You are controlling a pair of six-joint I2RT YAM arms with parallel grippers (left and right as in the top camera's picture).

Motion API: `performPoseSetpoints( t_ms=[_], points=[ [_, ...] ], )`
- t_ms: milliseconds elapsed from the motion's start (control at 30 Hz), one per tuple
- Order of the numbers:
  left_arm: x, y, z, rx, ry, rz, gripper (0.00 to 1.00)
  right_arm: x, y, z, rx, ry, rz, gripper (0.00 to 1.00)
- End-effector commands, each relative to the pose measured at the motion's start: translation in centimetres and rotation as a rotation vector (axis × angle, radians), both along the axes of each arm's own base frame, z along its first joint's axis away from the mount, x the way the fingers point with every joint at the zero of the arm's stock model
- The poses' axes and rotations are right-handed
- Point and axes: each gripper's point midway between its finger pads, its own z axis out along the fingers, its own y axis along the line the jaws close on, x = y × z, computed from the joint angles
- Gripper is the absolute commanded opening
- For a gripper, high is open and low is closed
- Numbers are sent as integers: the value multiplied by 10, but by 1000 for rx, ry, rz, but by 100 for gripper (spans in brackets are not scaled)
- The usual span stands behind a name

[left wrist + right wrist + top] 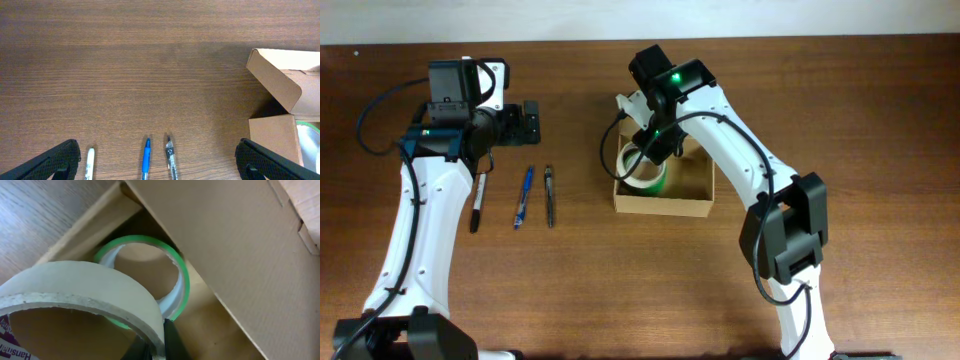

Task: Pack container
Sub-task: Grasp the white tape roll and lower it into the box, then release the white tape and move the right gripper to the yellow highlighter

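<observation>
My right gripper is holding the side of the cream tape roll. It needs to lower the cream tape roll onto the green tape roll [661, 183], whose flat ring is ready to hold it, and then let go.
The container [665, 206], a tan cardboard box, stands open at mid-table with its flap lid [235, 245] raised. A green tape roll [182, 272] lies flat in its left half. My right gripper [653, 150] hangs over that half, shut on the wall of a cream tape roll [80, 292], which is held just above the green tape roll [661, 183]. One black finger [172, 340] presses the cream roll's outside, the other its inside. My left gripper [530, 122] is wide open above the table, well left of the box, holding nothing.
A white-barrelled marker [478, 200], a blue pen [524, 197] and a clear pen [549, 195] lie side by side left of the box, between the left gripper's fingers [55, 160] in the left wrist view. The box's right half [692, 178] holds nothing.
</observation>
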Motion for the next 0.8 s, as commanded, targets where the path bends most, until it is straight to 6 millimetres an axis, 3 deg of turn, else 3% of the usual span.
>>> performPoseSetpoints(
  t_ms=[0, 400, 467, 500, 633, 767],
  points=[
    [3, 0, 8, 0, -20, -12, 99, 8, -7, -9, -19, -4, -24, 4],
    [3, 0, 8, 0, -20, -12, 99, 22, -16, -37, -62, -2, -55, 5],
    [3, 0, 8, 0, -20, -12, 99, 23, -14, -37, -57, -2, -80, 25],
    [3, 0, 8, 0, -20, -12, 99, 23, -14, -36, -55, -3, -96, 30],
    [3, 0, 8, 0, -20, -12, 99, 19, -15, -17, -49, -6, -95, 36],
    [3, 0, 8, 0, -20, -12, 99, 13, -19, 27, -27, -43, -105, 37]
  ],
)
